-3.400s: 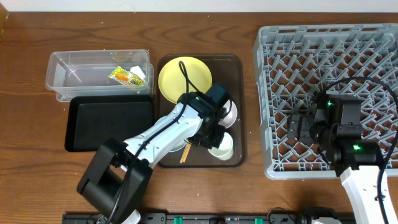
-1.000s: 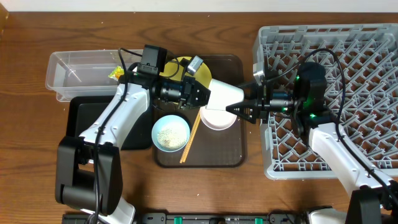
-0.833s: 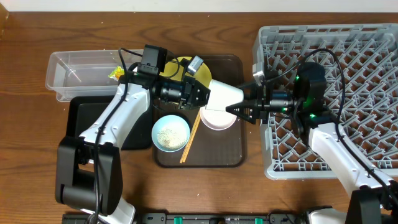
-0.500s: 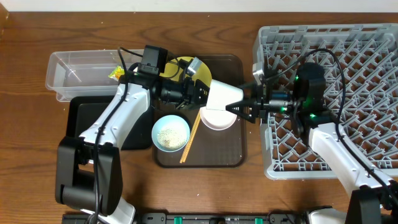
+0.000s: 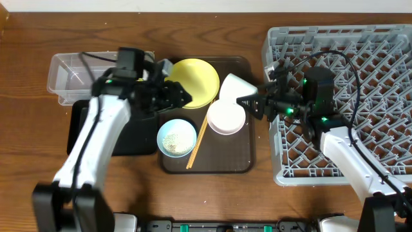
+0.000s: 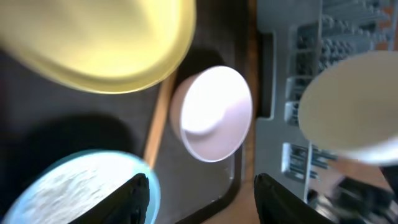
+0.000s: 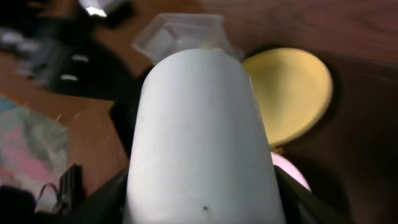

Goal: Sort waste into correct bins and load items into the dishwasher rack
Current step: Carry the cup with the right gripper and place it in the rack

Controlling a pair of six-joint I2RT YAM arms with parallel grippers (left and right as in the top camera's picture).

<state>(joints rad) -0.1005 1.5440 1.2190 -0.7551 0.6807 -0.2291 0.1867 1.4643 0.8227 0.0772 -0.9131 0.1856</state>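
My right gripper will next swing outward, turn and lower the white cup (image 5: 233, 87) into the dishwasher rack's far tray-side corner, then let go of it, because the grid there is empty.
My right gripper (image 5: 248, 101) is shut on the small white cup (image 5: 233, 87), held on its side above the brown tray's right part; the cup (image 7: 199, 137) fills the right wrist view between both fingers. Over the yellow plate's (image 5: 193, 80) left edge my left gripper (image 5: 183, 98) is open and empty, its fingers (image 6: 134, 199) wide apart. On the tray lie the white bowl (image 5: 225, 118), the pale blue bowl (image 5: 176, 137) with rice grains, and the chopsticks (image 5: 198, 140). The grey dishwasher rack (image 5: 360, 58) stands on the right.
The clear tub (image 5: 77, 74) and the black tray (image 5: 122, 138) sit at the left, partly under my left arm. The brown serving tray (image 5: 238, 161) holds the dishes. My right arm reaches over the rack's left rim.
My left gripper opened, let go of the white cup and drew back to the left. The right gripper came left from over the rack and took the cup.
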